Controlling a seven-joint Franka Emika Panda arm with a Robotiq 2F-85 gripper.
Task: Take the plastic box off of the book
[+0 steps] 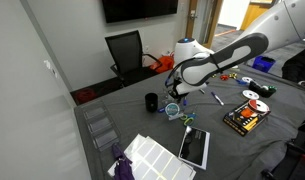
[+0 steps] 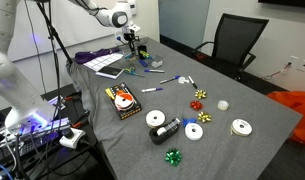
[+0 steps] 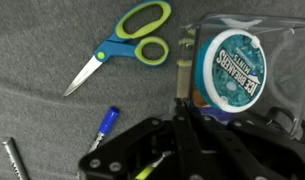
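Observation:
I will lower my gripper slightly toward the grey table (image 1: 173, 116) beside the green-handled scissors and release the box's side, since the book (image 1: 194, 147) lies bare and apart.
The plastic box (image 3: 232, 62) is clear with a blue-green round tub of mints inside. In the wrist view it sits over the grey table, right of the green-handled scissors (image 3: 127, 42). My gripper (image 3: 182, 92) has its fingers close together at the box's left wall and looks shut on that rim. In an exterior view the gripper (image 1: 176, 97) hangs just above the box (image 1: 173, 110), next to the black mug (image 1: 151, 101). The book (image 1: 194, 147), glossy black with a white edge, lies apart nearer the front edge, with nothing on it. It also shows small in an exterior view (image 2: 112, 72).
A white gridded sheet (image 1: 152, 157) lies beside the book. A black printed box with an orange-red roll on top sits to one side. A blue pen (image 3: 107, 125) lies near the scissors. Tape rolls (image 2: 241, 127) and bows are scattered further off. An office chair (image 1: 127, 52) stands behind the table.

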